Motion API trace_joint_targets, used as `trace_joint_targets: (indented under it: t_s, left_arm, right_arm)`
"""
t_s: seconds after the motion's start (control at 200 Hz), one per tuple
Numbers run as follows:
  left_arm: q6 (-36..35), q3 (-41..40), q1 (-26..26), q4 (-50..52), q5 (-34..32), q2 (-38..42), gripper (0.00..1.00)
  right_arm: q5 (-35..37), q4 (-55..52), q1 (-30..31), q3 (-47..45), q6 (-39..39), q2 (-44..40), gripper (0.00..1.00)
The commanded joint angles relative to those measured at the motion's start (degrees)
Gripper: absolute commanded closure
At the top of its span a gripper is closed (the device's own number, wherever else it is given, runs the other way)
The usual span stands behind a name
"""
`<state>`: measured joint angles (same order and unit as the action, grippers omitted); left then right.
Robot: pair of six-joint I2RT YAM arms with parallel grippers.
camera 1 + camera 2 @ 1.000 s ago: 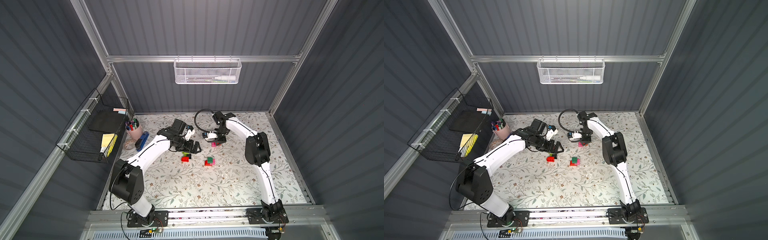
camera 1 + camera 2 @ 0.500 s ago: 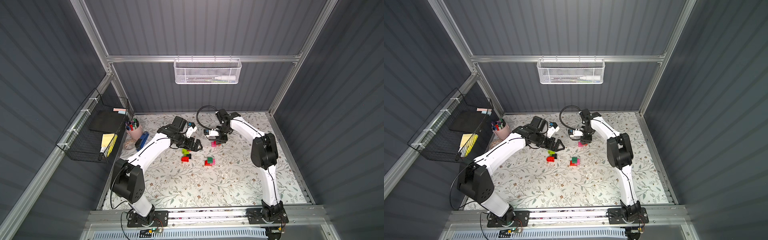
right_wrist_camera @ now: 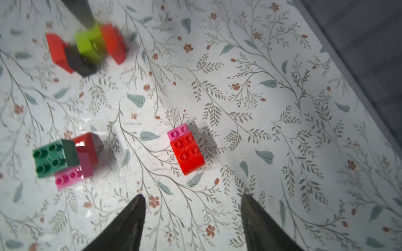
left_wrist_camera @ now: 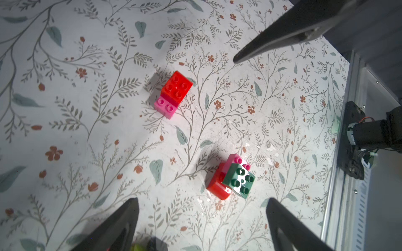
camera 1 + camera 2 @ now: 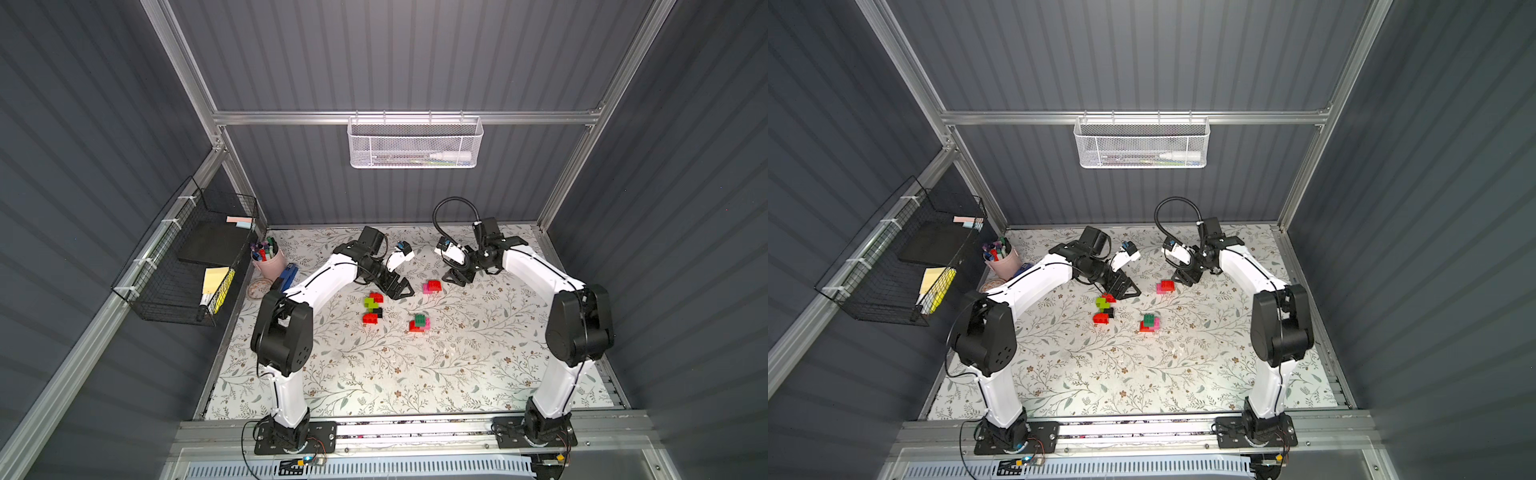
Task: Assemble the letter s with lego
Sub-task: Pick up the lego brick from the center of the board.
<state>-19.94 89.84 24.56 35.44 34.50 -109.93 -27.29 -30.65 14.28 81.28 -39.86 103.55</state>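
Observation:
The left gripper turns next while it comes across and down onto the piece's pink end [image 5: 426, 289] [image 4: 165, 107] to close, because the red-on-pink piece lies at an angle to its open fingers.
The lego lies in three groups on the floral mat. A red brick on a pink one [image 5: 432, 286] [image 5: 1166, 286] [image 4: 174, 91] [image 3: 186, 152] rests between the two grippers. To its left is a lime, red and black cluster [image 5: 372, 306] [image 5: 1104, 308] [image 3: 87, 47]. Nearer the front sits a dark green, pink and red cluster [image 5: 419, 323] [image 5: 1150, 323] [image 4: 235, 178] [image 3: 56, 158]. My left gripper [image 5: 401, 291] [image 5: 1129, 291] [image 4: 202, 202] is open and empty, just right of the lime cluster. My right gripper [image 5: 453, 277] [image 5: 1185, 277] [image 3: 191, 197] is open, just right of the red-on-pink piece and apart from it.
A pink pen cup [image 5: 268, 259] and a blue stapler [image 5: 286, 276] stand at the mat's back left. A black wire basket [image 5: 187, 266] hangs on the left wall, a white mesh basket [image 5: 413, 141] on the back wall. Metal rails edge the mat.
My right gripper has opened, let go of the red-on-pink piece on the mat, and drawn back to the right. My left gripper has shifted slightly to the right, still open.

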Motion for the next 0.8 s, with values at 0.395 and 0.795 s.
trace_joint_targets:
  t_s: [0.395, 0.795]
  left_arm:
    - [-18.6, 15.5, 3.3, -4.3, 0.1, -19.0, 0.18]
    - [-20.3, 21.3, 6.7, -5.6, -1.4, -26.9, 0.33]
  right_arm:
    - [-9.3, 19.6, -2.9, -24.1, 35.9, -18.0, 0.16]
    - [-7.4, 19.4, -4.8, -31.7, 41.0, -25.0, 0.16]
